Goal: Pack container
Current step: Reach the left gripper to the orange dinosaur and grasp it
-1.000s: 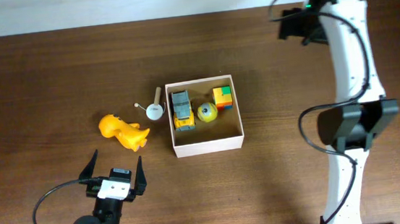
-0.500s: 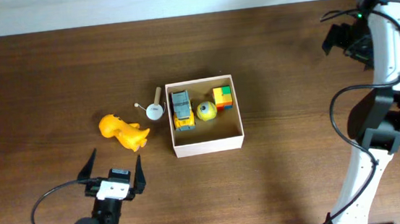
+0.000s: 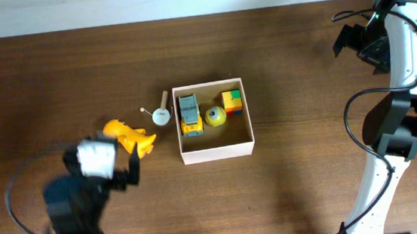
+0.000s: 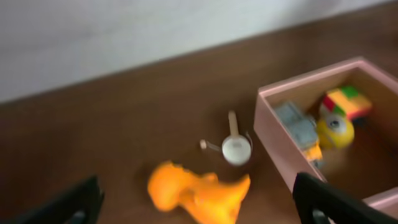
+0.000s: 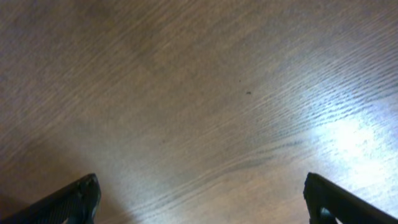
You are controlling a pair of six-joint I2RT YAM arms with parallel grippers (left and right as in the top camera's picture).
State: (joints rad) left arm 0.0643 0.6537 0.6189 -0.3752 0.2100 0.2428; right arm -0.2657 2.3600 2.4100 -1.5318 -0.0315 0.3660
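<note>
I will next move my left gripper outward and tilt it until it points down, and then I will lower it onto the orange toy's body.
The container is a square white box at the table's middle; in the left wrist view its wall is at the right. Inside lie a grey-and-yellow truck, a yellow ball and a coloured block. An orange toy animal lies on the table left of the box. My left gripper is open, blurred by motion, just short of the orange toy. My right gripper is open over bare wood at the far right, holding nothing.
A small white round piece with a wooden stick lies between the orange toy and the box's left wall. The right arm's column stands along the right side. A pale wall borders the table's far edge.
My left arm has swung up and forward toward the orange toy and now shows blurred. The right arm moved further right and down earlier, then hardly shifted.
</note>
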